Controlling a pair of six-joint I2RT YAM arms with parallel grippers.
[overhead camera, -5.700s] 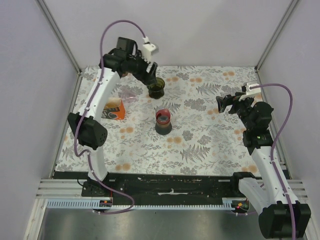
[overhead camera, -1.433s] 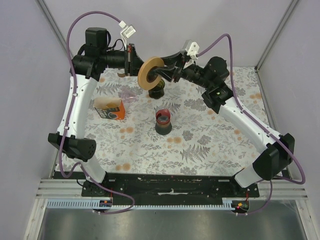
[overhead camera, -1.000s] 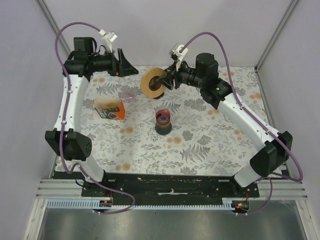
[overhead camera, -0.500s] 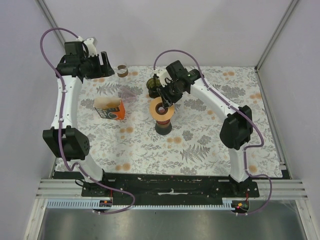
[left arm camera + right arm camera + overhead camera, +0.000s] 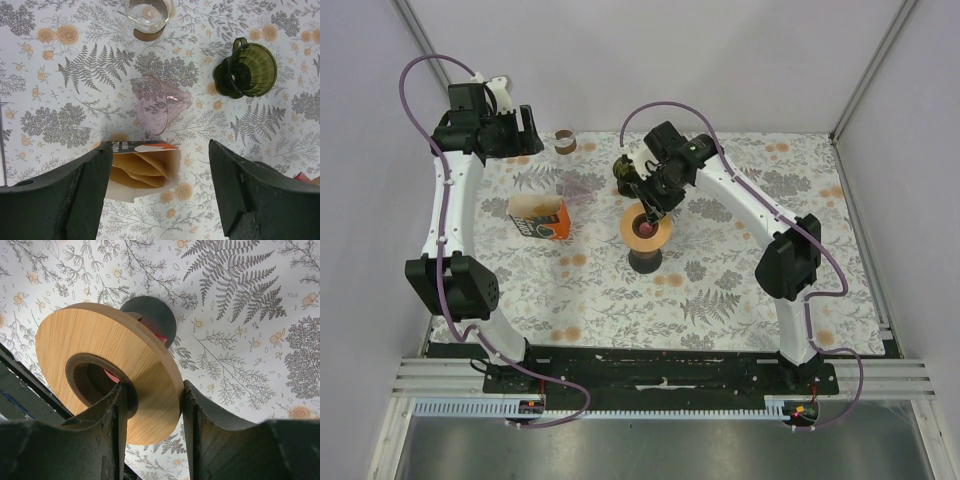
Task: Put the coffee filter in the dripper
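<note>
Next, my left gripper goes down and to its right in the top view onto the dripper's rim by the box, where the pink dripper (image 5: 160, 102) lies tipped.
Brown coffee filters (image 5: 137, 167) stick out of an open orange box (image 5: 540, 217) on the table's left. A clear pink dripper (image 5: 160, 102) lies on its side just behind the box, and a green dripper (image 5: 247, 70) stands to its right. My left gripper (image 5: 160, 147) hangs open, high above the box, with nothing in it (image 5: 520, 128). My right gripper (image 5: 152, 405) is shut on the rim of a wooden ring (image 5: 105, 355), one finger through the hole. The ring (image 5: 646, 226) is tilted over a dark cup (image 5: 645, 260) with a red inside.
A small glass jar with a brown band (image 5: 147, 17) stands at the back edge (image 5: 564, 142). The green dripper (image 5: 625, 172) sits just behind my right gripper (image 5: 652, 198). Grey walls and metal posts close in the flowered table (image 5: 740, 290).
The right gripper carried the wooden ring from between the two grippers down to the dark cup and has sunk a little lower. The left arm drew back to the back left and stays there.
</note>
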